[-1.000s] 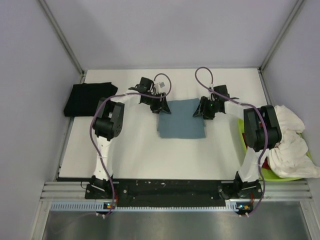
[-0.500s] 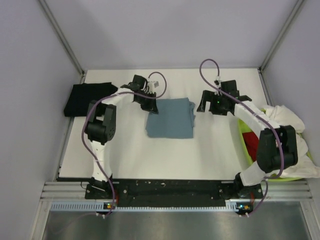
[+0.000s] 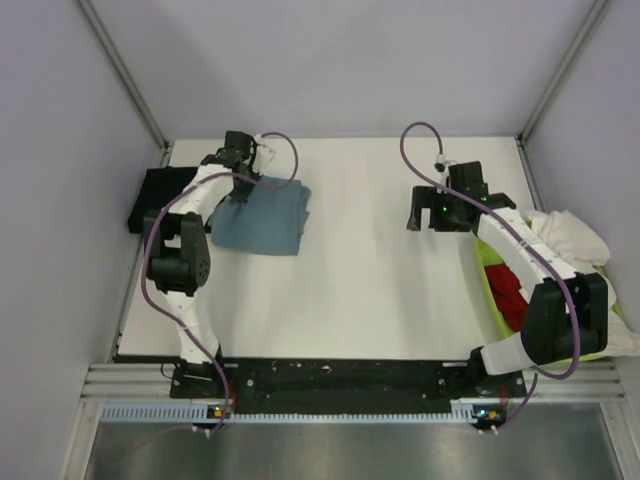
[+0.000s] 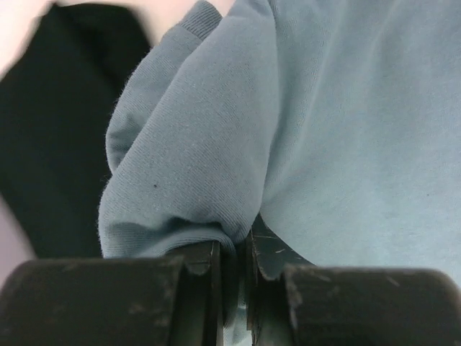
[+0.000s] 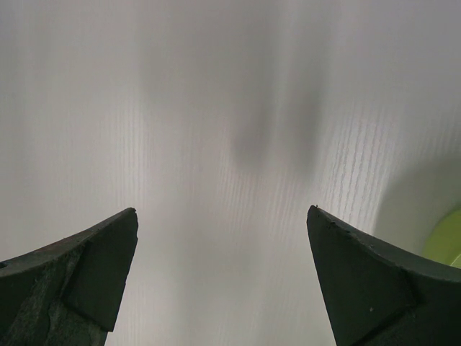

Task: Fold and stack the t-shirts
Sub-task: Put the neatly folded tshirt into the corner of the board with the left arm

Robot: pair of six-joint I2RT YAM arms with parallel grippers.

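Observation:
The blue t-shirt lies folded. My left gripper carries its fold left in the top view over the black t-shirt's edge by the wall [image 3: 145, 190] next, then releases it.
The folded slate-blue t-shirt [image 3: 265, 218] lies at the back left of the table, its left edge beside the folded black t-shirt [image 3: 155, 197]. My left gripper [image 3: 240, 183] is shut on a fold at the blue shirt's left edge. In the left wrist view that gripper [image 4: 232, 249] pinches bunched blue cloth [image 4: 346, 144], with the black t-shirt [image 4: 50, 130] just beyond. My right gripper [image 3: 432, 222] hangs open over bare table near the bin. Nothing lies between its fingers [image 5: 94, 274], and the gripper [image 5: 222, 210] shows only white tabletop.
A lime-green bin [image 3: 488, 270] stands at the right edge, with a white t-shirt [image 3: 580, 255] heaped over it and a red one [image 3: 510, 290] inside. The bin's rim [image 5: 446, 241] shows at the right of the right wrist view. Grey walls close in the table.
My left gripper has pulled the blue t-shirt from the table's middle to the left, up against the black one. My right gripper let go of it, opened wide and drew back to the right.

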